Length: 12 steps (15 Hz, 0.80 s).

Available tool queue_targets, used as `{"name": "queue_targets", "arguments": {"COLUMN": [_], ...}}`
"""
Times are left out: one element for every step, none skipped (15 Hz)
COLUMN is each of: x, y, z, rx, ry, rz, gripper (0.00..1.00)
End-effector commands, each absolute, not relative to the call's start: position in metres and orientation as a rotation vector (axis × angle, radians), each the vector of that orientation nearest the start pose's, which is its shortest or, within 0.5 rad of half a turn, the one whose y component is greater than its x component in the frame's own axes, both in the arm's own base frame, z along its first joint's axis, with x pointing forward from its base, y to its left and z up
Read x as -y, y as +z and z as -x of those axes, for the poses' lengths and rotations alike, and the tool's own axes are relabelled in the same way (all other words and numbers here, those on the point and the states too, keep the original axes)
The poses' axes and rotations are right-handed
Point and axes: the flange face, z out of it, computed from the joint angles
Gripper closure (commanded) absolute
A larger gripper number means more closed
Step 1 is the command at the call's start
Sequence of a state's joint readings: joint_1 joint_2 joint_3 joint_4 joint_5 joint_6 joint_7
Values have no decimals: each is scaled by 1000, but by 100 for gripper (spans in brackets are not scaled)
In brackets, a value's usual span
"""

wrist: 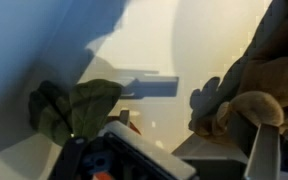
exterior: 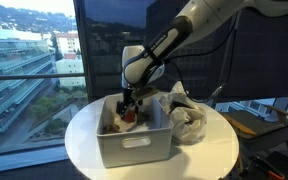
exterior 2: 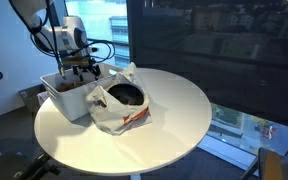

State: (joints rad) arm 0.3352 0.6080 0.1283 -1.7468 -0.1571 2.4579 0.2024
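The small red thing peeks out below one gripper finger, to the left in the wrist view, so the robot's gripper should move over it, go down around it and close.
My gripper (exterior: 129, 108) reaches down into a white plastic bin (exterior: 134, 145) on a round white table (exterior: 216, 150); it also shows in an exterior view (exterior 2: 79, 68). In the wrist view the gripper (wrist: 199, 150) has its fingers apart over the bin's pale floor and holds nothing. A brown plush toy (wrist: 239, 100) lies close by the right finger. A green soft item (wrist: 74, 105) lies to the left. A small red thing (wrist: 132, 125) peeks out beside the left finger.
A crumpled white plastic bag (exterior: 189, 120) with a dark object inside (exterior 2: 124, 95) sits on the table against the bin (exterior 2: 64, 100). Large windows stand behind the table. The table edge (exterior 2: 174, 140) is round.
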Motion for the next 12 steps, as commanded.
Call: {"name": "queue_targets", "arguments": {"x": [-288, -285, -284, -283, -282, -282, -282, -281, -281, -281, -281, -281], "y": [214, 209, 205, 202, 198, 194, 190, 186, 182, 178, 175, 172], "z": [-651, -658, -664, -667, -671, -675, -677, -679, -680, -681, -682, -683], "rx": [480, 493, 488, 501, 513, 521, 539, 561, 582, 618, 642, 652], "ry": [-215, -249, -285, -289, -297, -299, -308, -309, -309, -355, -400, -447], "rz": [3119, 3131, 3144, 3153, 3154, 3156, 3156, 3156, 3155, 3147, 3138, 3126], "gripper": [0, 0, 0, 0, 0, 0, 0, 0, 0, 0, 0, 0]}}
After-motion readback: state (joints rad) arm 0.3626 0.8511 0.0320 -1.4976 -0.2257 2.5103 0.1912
